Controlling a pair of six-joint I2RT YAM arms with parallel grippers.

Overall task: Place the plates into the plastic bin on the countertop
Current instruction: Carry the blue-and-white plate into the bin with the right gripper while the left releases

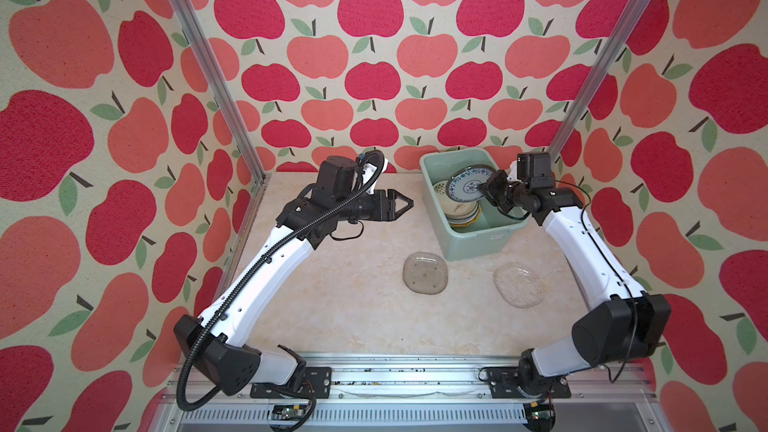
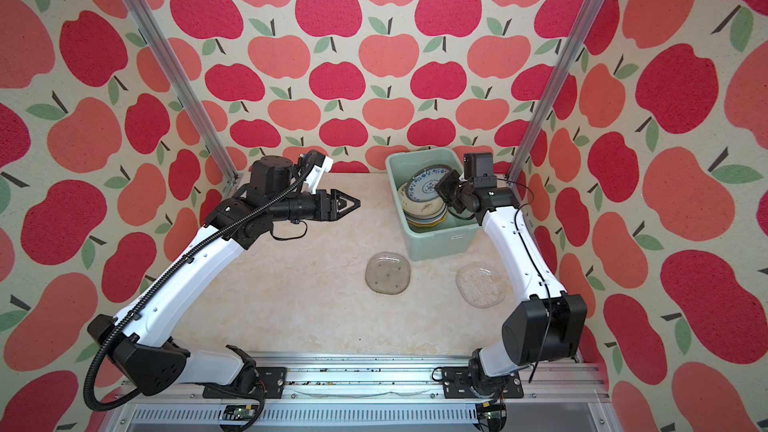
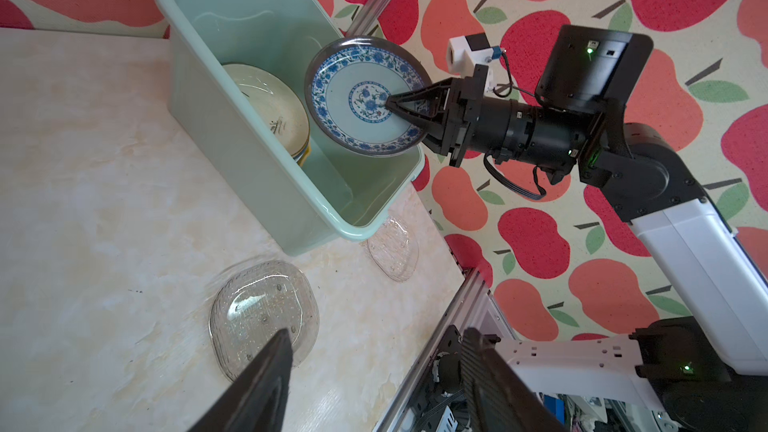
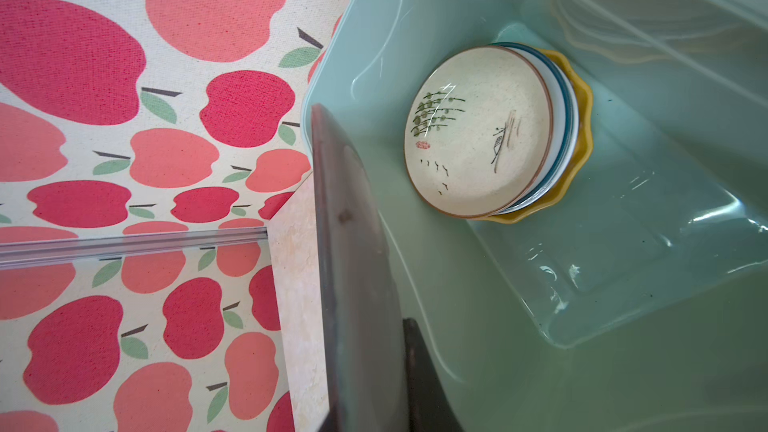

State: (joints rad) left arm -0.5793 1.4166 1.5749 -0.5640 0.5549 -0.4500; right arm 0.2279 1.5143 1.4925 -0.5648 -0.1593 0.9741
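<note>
The right gripper moves down into the bin next and releases the blue-patterned plate's rim over the cream plate [image 1: 458, 208] [image 4: 480, 132], which lies bare atop the stack below.
My right gripper [image 1: 484, 189] is shut on the rim of a blue-patterned plate [image 1: 467, 184], which it holds tilted on edge over the pale green plastic bin [image 1: 473, 243]. In the right wrist view that plate [image 4: 353, 263] shows edge-on, pinched at my right gripper [image 4: 374, 367]. Inside the bin lies a stack of plates [image 4: 478, 135], a cream one on top and a yellow scalloped one [image 4: 582, 118] at the bottom. Two clear glass plates [image 1: 424, 273] [image 1: 519, 285] lie on the countertop [image 1: 332, 305] in front of the bin. My left gripper [image 1: 405, 203] hangs open and empty, left of the bin.
The bin stands at the back right corner against the apple-patterned wall. Aluminium posts [image 1: 208, 64] [image 1: 602, 51] rise at both back corners. A rail [image 1: 395, 371] with both arm bases runs along the front edge.
</note>
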